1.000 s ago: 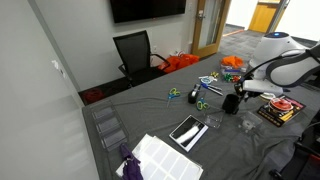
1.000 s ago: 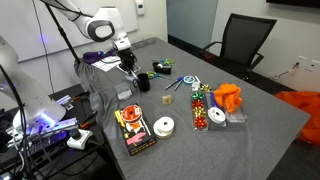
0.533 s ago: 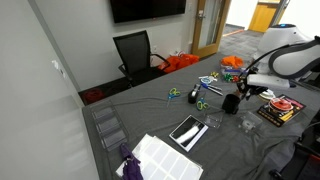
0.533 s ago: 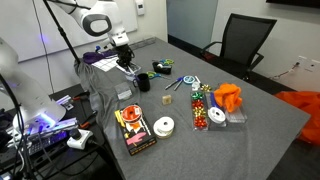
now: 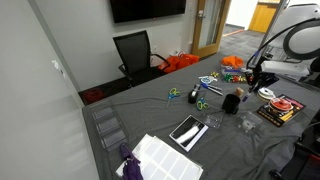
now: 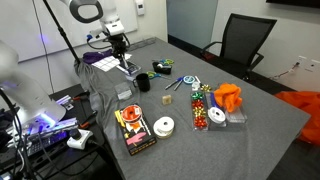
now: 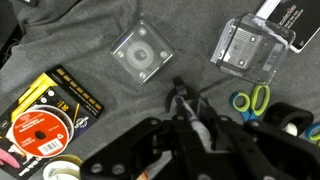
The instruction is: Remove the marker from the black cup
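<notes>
The marker, already clear of the cup, goes next toward the clear plastic box (image 7: 250,50) to my gripper's right in the wrist view. Then my gripper releases it.
The small black cup (image 5: 230,102) stands on the grey table, and it also shows in an exterior view (image 6: 143,82). My gripper (image 5: 251,80) is raised above and beside it, shut on the marker (image 6: 124,66), which hangs down from the fingers, clear of the cup's rim. In the wrist view the gripper (image 7: 190,120) holds the white and purple marker (image 7: 193,124) between its fingers, tip pointing away. The dark cup (image 7: 176,104) lies below, partly hidden by the marker.
A clear tumbler (image 7: 140,52) and a clear plastic box (image 7: 248,47) stand beyond the cup. Scissors (image 7: 252,100) lie to one side, and a black box (image 7: 48,105) with ribbon spools to the other. An ink pad (image 5: 187,130) and white paper (image 5: 165,155) lie further off.
The gripper has risen from the black cup with the marker in it, and the arm has drawn up and away. The cup has stayed in place.
</notes>
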### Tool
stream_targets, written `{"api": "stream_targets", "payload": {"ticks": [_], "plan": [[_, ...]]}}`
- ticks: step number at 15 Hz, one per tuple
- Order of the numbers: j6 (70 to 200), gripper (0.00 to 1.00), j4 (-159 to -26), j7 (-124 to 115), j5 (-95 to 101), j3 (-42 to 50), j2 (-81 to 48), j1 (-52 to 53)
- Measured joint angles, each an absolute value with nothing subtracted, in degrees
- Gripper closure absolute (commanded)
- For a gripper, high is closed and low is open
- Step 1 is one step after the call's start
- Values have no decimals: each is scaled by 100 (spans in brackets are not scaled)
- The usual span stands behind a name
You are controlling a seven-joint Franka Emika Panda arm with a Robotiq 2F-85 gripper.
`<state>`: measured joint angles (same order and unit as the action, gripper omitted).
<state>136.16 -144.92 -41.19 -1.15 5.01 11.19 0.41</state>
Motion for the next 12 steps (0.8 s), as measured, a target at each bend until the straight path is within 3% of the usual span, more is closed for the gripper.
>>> {"api": "stream_targets", "payload": {"ticks": [12], "plan": [[13772,95,-14195,-4220,-1606,-104,867,110]]}}
